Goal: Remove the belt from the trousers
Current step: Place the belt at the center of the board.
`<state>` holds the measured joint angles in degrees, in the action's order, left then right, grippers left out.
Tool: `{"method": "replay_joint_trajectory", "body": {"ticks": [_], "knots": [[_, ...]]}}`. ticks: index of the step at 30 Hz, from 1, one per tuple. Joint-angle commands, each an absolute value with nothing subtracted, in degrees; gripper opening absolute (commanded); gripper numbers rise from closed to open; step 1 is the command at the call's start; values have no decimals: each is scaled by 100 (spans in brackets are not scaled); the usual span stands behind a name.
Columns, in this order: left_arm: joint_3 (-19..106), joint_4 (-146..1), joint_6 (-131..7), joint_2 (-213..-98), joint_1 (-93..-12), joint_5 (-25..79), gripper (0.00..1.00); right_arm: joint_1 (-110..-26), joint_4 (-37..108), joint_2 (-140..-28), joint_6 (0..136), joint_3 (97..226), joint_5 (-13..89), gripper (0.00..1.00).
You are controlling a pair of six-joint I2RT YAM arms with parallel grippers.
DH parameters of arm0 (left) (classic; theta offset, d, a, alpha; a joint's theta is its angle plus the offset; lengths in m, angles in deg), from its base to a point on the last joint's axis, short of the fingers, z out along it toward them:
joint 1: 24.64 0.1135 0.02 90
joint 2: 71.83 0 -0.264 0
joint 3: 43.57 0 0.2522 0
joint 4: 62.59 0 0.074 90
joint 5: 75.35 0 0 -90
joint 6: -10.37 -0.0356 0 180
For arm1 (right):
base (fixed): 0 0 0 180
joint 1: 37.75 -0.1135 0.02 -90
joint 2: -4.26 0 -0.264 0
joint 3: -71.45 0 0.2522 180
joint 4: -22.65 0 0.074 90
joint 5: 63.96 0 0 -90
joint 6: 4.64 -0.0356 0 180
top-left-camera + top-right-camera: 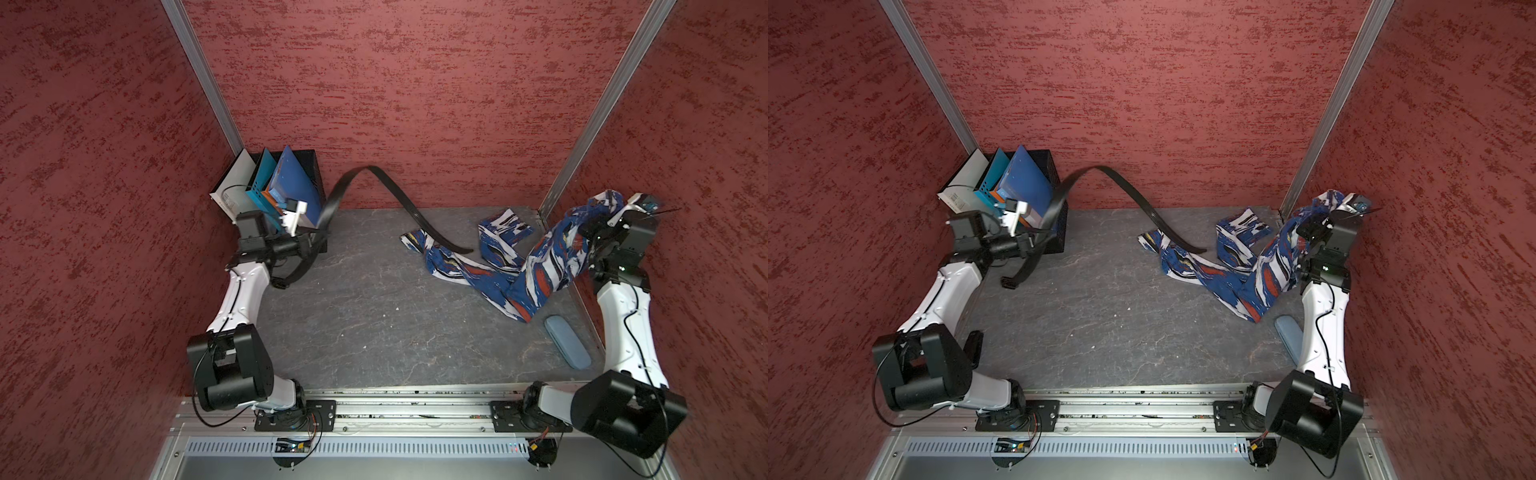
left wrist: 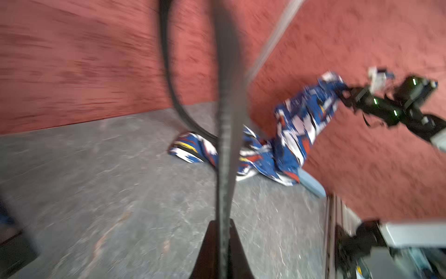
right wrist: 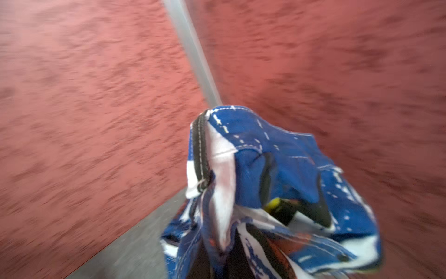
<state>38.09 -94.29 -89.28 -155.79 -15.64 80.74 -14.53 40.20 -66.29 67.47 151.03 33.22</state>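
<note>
The belt's tip is clear of the trousers' waistband, so my right gripper next needs to swing away from the corner, down onto the near trouser leg, and release the cloth.
The belt (image 1: 370,168) is a black strap that rises from my left gripper (image 1: 309,241), arches high along the back wall and comes down with its free tip resting on a trouser leg (image 1: 467,250). Its buckle end (image 1: 280,284) hangs below the gripper. In the left wrist view the strap (image 2: 225,145) runs straight out from between the shut jaws of the left gripper (image 2: 223,224). The trousers (image 1: 536,270), blue with white and red patches, are lifted by the waist at the far right corner, where my right gripper (image 1: 592,230) is shut on the cloth (image 3: 265,157). The right gripper (image 3: 223,253) is half buried in fabric.
A black box (image 1: 316,166) holding blue folders stands in the back left corner, right behind my left wrist. A blue-grey case (image 1: 567,340) lies near the right arm. Red walls enclose three sides; a metal rail (image 1: 395,411) runs along the front.
</note>
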Motion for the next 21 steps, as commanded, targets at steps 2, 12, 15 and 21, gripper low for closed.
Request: {"method": "replay_joint_trajectory", "body": {"ticks": [2, 12, 15, 21], "knots": [[3990, -10863, -10120, -15722, -2456, 7774, 0, -2016, 1150, -6437, 6606, 14617, 7143, 0], [3995, -9429, -8531, -14869, -2655, 7391, 0, -4092, 4145, -6246, 8758, 13802, 6919, 0], [2959, -9523, -9173, -13983, -3133, 7061, 0, -4880, 4402, -6377, 8717, 13318, 6052, 0], [1571, -9535, -8451, -13662, -3078, 5968, 0, -5096, 4626, -7070, 7859, 12740, 4042, 0]]}}
